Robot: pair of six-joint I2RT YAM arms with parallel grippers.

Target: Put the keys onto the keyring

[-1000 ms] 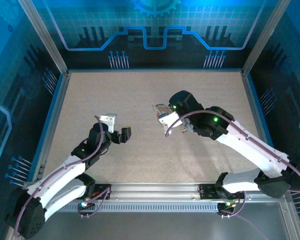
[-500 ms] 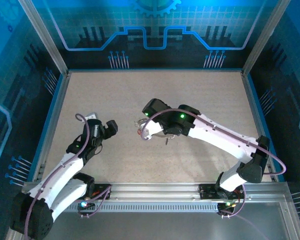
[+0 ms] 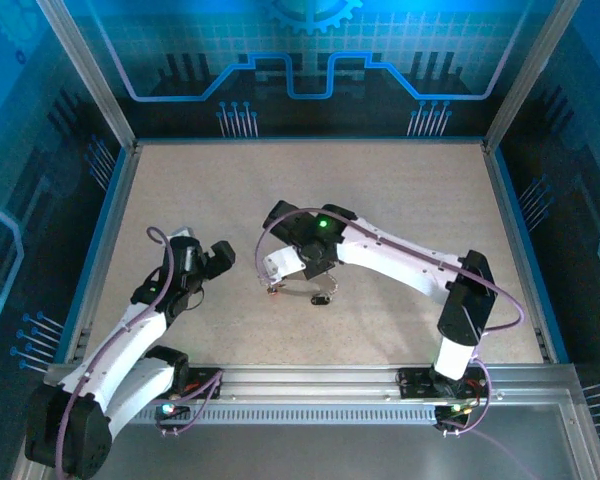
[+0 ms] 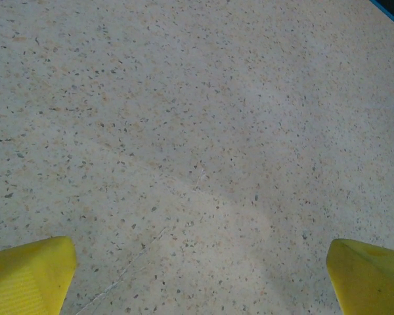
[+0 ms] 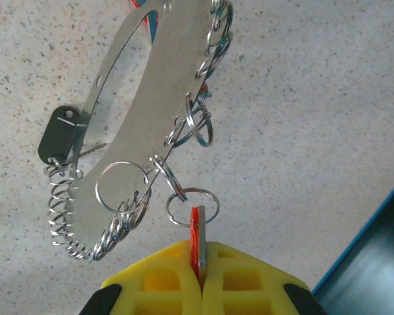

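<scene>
My right gripper moves outward next, lowers the keyring onto the speckled tabletop and releases the red tag [image 5: 197, 230] and silver key, since a split ring links them to the keyring.
In the right wrist view my right gripper [image 5: 198, 252] is shut on a red tag and a silver key [image 5: 197, 230], seen edge-on between the yellow fingers. A small split ring [image 5: 192, 207] runs through the key's head and links it to the keyring [image 5: 151, 98], a large silver hoop hung with several small rings and a black block [image 5: 58, 134]. From above, the right gripper [image 3: 274, 284] holds this bunch just over the table's middle, with the keyring [image 3: 310, 291] on its near side. My left gripper [image 3: 216, 258] is open over bare table, its yellow fingertips [image 4: 26, 275] wide apart.
The speckled table [image 3: 380, 190] is bounded by a blue rim and frame posts. The right arm [image 3: 400, 260] stretches across the middle from the near right. The left gripper is well to the left of the right one.
The right arm has swung left and nearer, carrying the key and keyring down to just above the table. The left arm has pulled back a little to the left.
</scene>
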